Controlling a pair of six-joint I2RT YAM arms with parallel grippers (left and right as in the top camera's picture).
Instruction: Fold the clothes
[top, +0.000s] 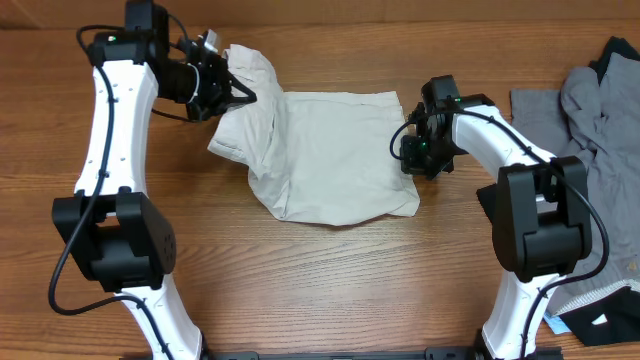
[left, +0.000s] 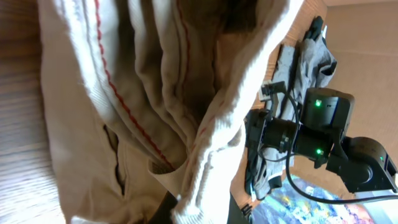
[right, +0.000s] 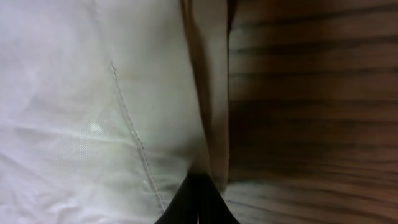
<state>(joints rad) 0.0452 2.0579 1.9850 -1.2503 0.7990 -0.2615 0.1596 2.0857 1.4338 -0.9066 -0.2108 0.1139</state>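
My right gripper holds the shorts' opposite edge (top: 402, 128) at the table. My left gripper should carry the lifted cloth over toward that edge, lower it and let go.
The light beige shorts (top: 330, 155) lie partly folded in the middle of the wooden table. My left gripper (top: 232, 88) is shut on their upper left part and holds that cloth lifted off the table. In the left wrist view the shorts (left: 155, 93) hang close to the camera with red stitching showing, and the left gripper (left: 199, 208) is pinched on a ribbed edge. My right gripper (top: 408, 150) is shut on the shorts' right edge, low at the table. In the right wrist view its fingers (right: 199, 199) meet on the hem of the shorts (right: 93, 112).
A pile of grey and black garments (top: 600, 110) lies at the right edge of the table. More dark cloth and a blue item (top: 590, 320) sit at the lower right. The right arm also shows in the left wrist view (left: 317, 130).
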